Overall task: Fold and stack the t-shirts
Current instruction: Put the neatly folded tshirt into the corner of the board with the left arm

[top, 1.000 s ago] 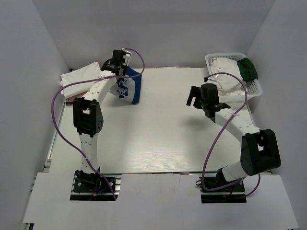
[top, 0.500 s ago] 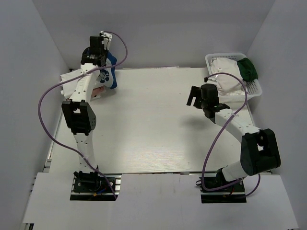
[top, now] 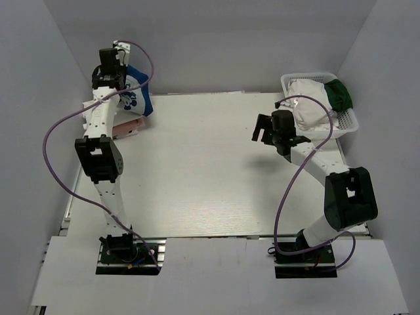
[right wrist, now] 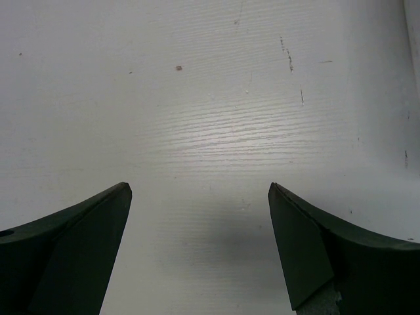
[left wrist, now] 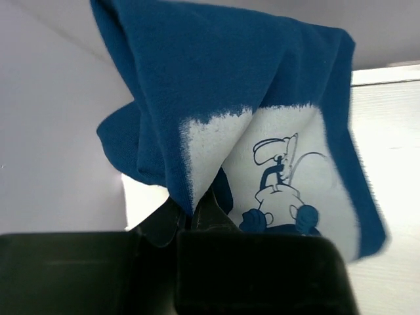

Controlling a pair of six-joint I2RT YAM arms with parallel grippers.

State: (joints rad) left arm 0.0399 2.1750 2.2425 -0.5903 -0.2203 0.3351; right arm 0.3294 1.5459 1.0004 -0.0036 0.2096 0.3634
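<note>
My left gripper should next move down and to the left in the top view, where the white t-shirt (left wrist: 142, 201) is below it, and let go of the blue t-shirt there.
My left gripper (top: 117, 71) is shut on the royal-blue t-shirt (top: 136, 95) with a white printed graphic and holds it in the air at the far left. In the left wrist view the blue t-shirt (left wrist: 216, 85) hangs folded from the closed gripper (left wrist: 195, 209). Under it lie a white t-shirt (top: 89, 106) and a pale pink t-shirt (top: 128, 126), mostly hidden by the arm. My right gripper (top: 260, 130) is open and empty above bare table, as the right wrist view (right wrist: 200, 197) shows. A white t-shirt (top: 308, 108) and a dark green t-shirt (top: 340, 94) lie in the basket.
The white lattice basket (top: 351, 123) stands at the far right corner. White walls close in the table on the left, back and right. The left arm's purple cable (top: 59, 131) loops out to the left.
My left gripper has carried the blue t-shirt left and toward the back, over the stack at the far left. My right gripper has shifted slightly left and stays open.
</note>
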